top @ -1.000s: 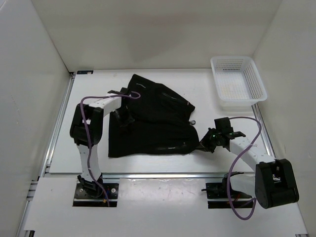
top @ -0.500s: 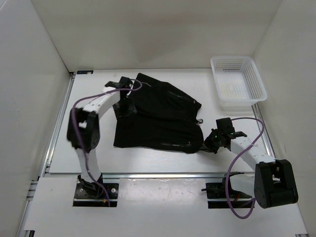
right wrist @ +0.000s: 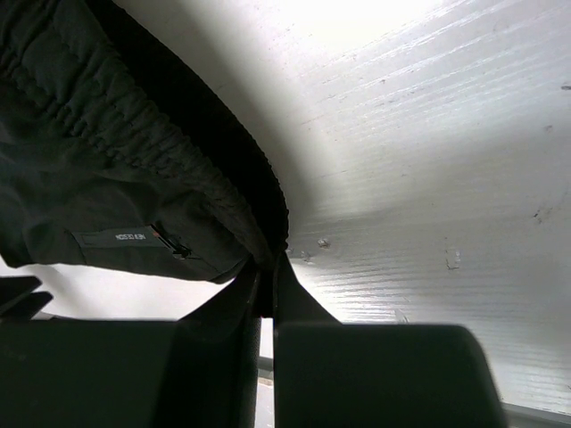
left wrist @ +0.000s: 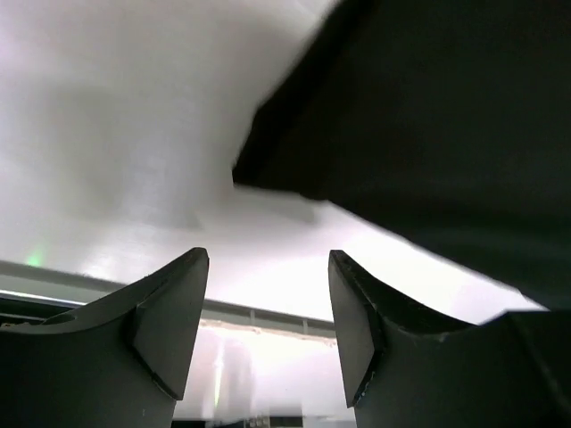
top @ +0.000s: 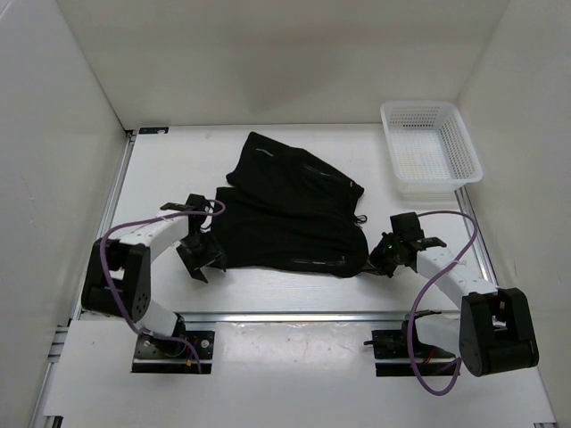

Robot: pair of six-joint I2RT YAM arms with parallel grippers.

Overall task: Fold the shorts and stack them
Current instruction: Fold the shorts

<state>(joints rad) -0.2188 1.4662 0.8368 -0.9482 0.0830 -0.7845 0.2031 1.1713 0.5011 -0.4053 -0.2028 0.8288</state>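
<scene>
The shorts' corner nearest the basket is outward of my right gripper. My right gripper will next rise, carry the pinched waistband outward and let go of it over that corner.
The black shorts (top: 290, 209) lie spread in overlapping layers in the middle of the table. My left gripper (top: 202, 259) is open and empty, low over the table just off the shorts' near left corner. In the left wrist view that corner (left wrist: 419, 125) shows beyond my spread fingers (left wrist: 169, 330). My right gripper (top: 376, 261) is shut on the shorts' near right edge. In the right wrist view the gripper (right wrist: 268, 267) pinches the elastic waistband (right wrist: 134, 152).
A white mesh basket (top: 459, 143) stands at the back right corner. White walls close in the left, right and back sides. A metal rail (top: 285, 315) runs along the table's near edge.
My left gripper has let go of the shorts' left side and swung back toward the near left. The shorts have shifted slightly to the right. My right gripper has hardly moved.
</scene>
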